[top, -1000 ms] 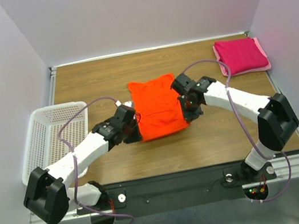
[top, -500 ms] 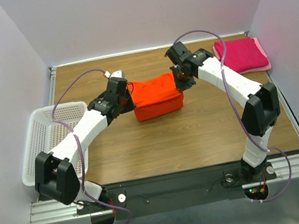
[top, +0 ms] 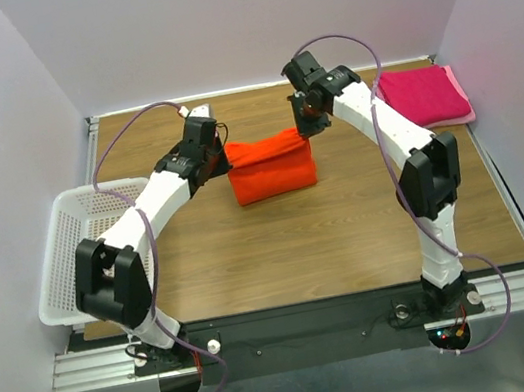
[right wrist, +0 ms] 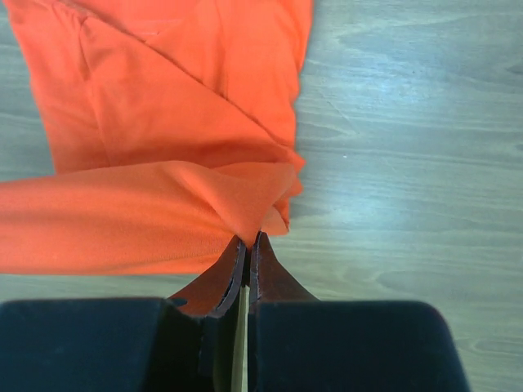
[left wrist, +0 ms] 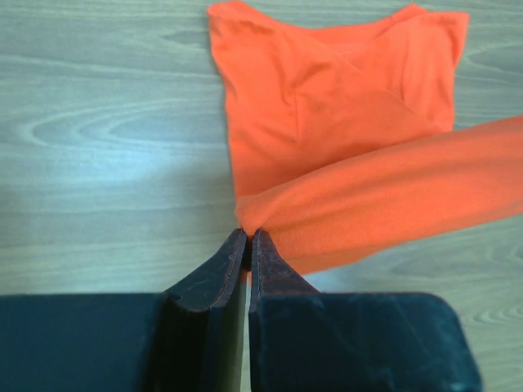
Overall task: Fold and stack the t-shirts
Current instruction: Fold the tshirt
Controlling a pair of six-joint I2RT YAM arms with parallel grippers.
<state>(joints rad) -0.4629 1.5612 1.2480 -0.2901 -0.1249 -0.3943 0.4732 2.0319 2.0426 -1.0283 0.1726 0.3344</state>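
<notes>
The t-shirt's held orange edge still hangs above the flat t-shirt, so my right gripper needs to move outward and down onto the t-shirt's far part (right wrist: 263, 51) and release the t-shirt's corner.
The orange t-shirt (top: 271, 165) lies mid-table, its near edge lifted and folded back towards the far side. My left gripper (top: 222, 154) is shut on the shirt's left corner, seen in the left wrist view (left wrist: 248, 234). My right gripper (top: 303, 130) is shut on the right corner, seen in the right wrist view (right wrist: 248, 238). Between them the held edge stretches as a taut band (left wrist: 392, 196) above the flat part of the shirt (right wrist: 163, 90). Magenta and pink t-shirts lie folded in a stack at the far right corner of the table.
A white lattice basket (top: 80, 241) stands at the table's left edge. The wooden table (top: 350, 231) is walled by white panels at the back and sides. Purple cables loop over both arms.
Both grippers have carried the orange shirt's near edge up and towards the far side, folding the shirt over itself. Both arms have stretched out further.
</notes>
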